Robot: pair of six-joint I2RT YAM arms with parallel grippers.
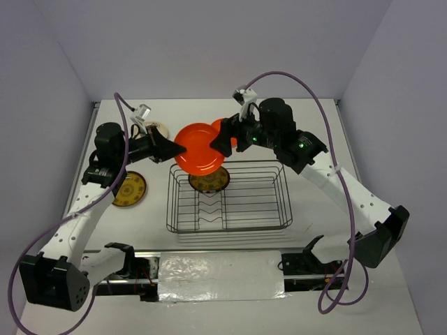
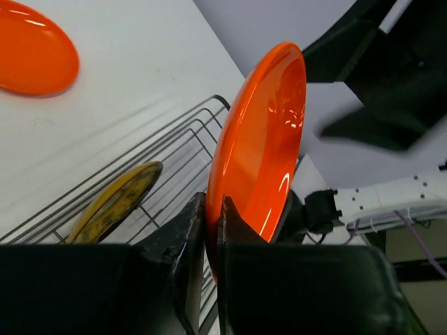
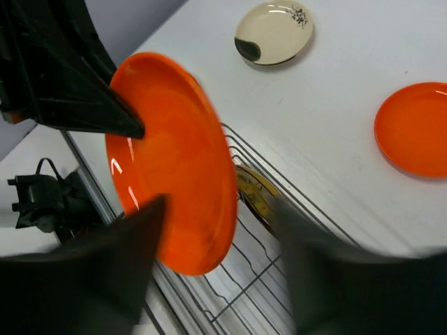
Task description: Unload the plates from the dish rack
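My left gripper should next move outward and down over the second orange-red plate (image 1: pixel 218 124) (image 2: pixel 35 52), which is outward and below the fingers, and release the matching plate there.
My left gripper (image 1: pixel 179 149) is shut on the rim of a bright orange-red plate (image 1: pixel 202 151) and holds it on edge above the far left corner of the dish rack (image 1: pixel 279 225). In the left wrist view its fingertips (image 2: pixel 211 209) pinch the plate's lower rim (image 2: pixel 262 139). My right gripper (image 1: pixel 225 144) is open next to the plate's right edge. In the right wrist view its blurred fingers (image 3: pixel 129 258) straddle the plate's lower part (image 3: pixel 174 160). A yellow-brown patterned plate (image 1: pixel 209 181) stands in the rack, and also shows in the left wrist view (image 2: pixel 115 202) and the right wrist view (image 3: pixel 255 192).
A second orange-red plate (image 1: pixel 221 125) lies on the table beyond the rack, and also shows in the wrist views (image 2: pixel 31 49) (image 3: pixel 415 129). A cream plate (image 1: pixel 158 130) (image 3: pixel 274 31) lies at the far left. Another yellow-brown plate (image 1: pixel 129 190) lies left of the rack.
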